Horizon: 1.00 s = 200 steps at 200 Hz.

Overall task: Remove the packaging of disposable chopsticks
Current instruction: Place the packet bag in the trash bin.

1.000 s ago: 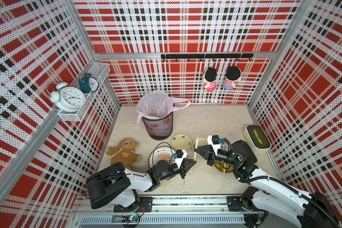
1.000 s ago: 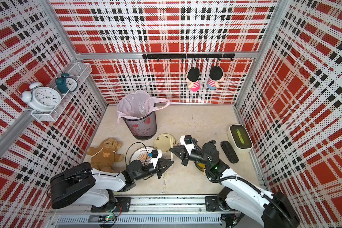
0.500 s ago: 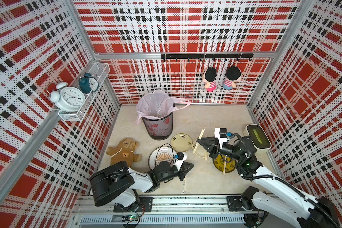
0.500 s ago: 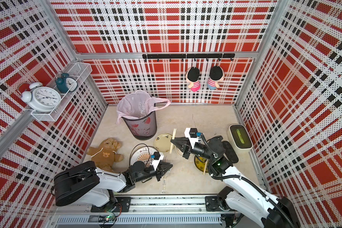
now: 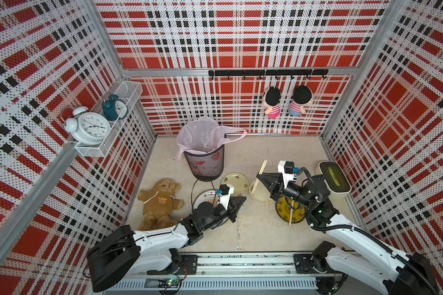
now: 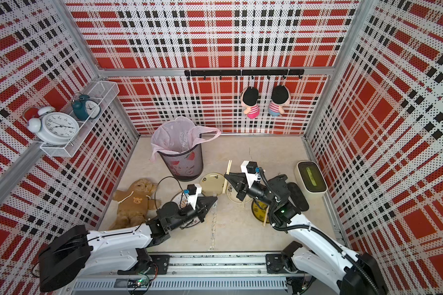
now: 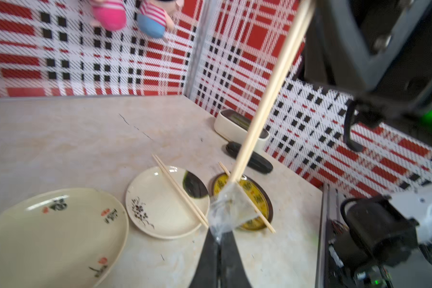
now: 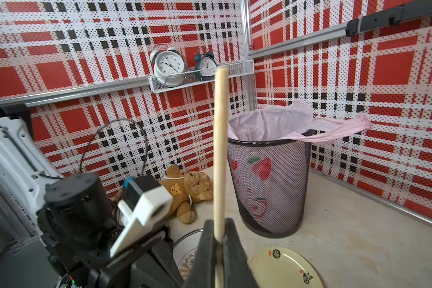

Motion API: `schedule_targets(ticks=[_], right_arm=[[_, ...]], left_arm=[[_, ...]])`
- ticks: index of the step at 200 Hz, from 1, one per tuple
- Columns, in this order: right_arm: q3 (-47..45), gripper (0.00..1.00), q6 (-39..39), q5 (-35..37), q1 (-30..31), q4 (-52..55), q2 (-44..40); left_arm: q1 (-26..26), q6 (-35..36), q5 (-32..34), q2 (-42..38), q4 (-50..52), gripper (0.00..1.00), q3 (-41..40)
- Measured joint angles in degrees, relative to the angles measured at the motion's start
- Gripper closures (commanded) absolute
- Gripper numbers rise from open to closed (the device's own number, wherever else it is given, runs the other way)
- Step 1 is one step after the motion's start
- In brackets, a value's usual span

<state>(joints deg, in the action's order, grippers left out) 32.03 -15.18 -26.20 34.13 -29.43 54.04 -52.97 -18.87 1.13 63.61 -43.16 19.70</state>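
I next need to pull my left gripper clear of the chopsticks, raise it outward over the bin and let go of the packaging, because the bin's opening (image 5: 203,138) is higher and farther outward than my left gripper.
My left gripper (image 5: 243,201) (image 7: 218,239) is low over the table, shut on the crumpled end of the clear plastic packaging (image 7: 228,212). A pair of pale disposable chopsticks (image 7: 267,99), already out of that sleeve, is in my right gripper (image 5: 259,175) (image 8: 218,239), which is shut on them higher up. Their free end (image 8: 220,149) sticks up past its jaws toward the back. In both top views the two grippers are a short way apart, the right one behind and to the right of the left. The sleeve's end and the chopsticks show in the left wrist view.
A mesh bin with a pink liner (image 5: 205,163) stands behind the grippers. Several plates lie around them; bare chopstick pairs rest on a small cream plate (image 7: 160,219) and a yellow plate (image 5: 299,217). A teddy bear (image 5: 160,201) lies left, a white box (image 5: 333,176) right. A thin clear strip (image 5: 239,229) lies by the front edge.
My right gripper has moved up and toward the back with the chopsticks. My left gripper has pulled back to the left and closed tighter on the sleeve's end.
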Motion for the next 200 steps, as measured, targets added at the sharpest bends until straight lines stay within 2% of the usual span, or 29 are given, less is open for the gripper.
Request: schedule_targets(ticks=[39,58,90,117,159,189,200], right_arm=[[-1.14,1.0,-1.18,1.79,-0.63,0.94,1.4],[-1.11,1.0,-2.58,1.29,-1.77,2.19,2.6],[-1.14,1.0,-4.31,0.2,-3.58,4.37,3.21],[-1.14,1.0,-5.55,-1.29,-4.74,4.83,3.21],[-1.7,1.0,-6.01,-2.08,-5.18,5.86,3.17],[-1.99,1.0,-6.34,-2.1,-5.35,6.29,3.1],[-1.99,1.0,-6.45,-2.08,-5.35,6.34,2.97]], left_arm=[[3.06,2.14,10.05,-2.89,10.95,1.0,12.33],[7.39,2.84,12.92,-2.14,16.5,1.0,20.22],[17.55,2.89,17.55,5.07,25.44,1.0,37.7],[23.71,2.67,21.79,14.23,33.29,1.0,51.25],[28.65,2.32,26.62,31.26,48.28,0.92,70.2],[30.69,1.46,25.97,39.17,57.02,0.79,75.6],[31.01,1.27,26.03,40.57,59.76,0.66,76.46]])
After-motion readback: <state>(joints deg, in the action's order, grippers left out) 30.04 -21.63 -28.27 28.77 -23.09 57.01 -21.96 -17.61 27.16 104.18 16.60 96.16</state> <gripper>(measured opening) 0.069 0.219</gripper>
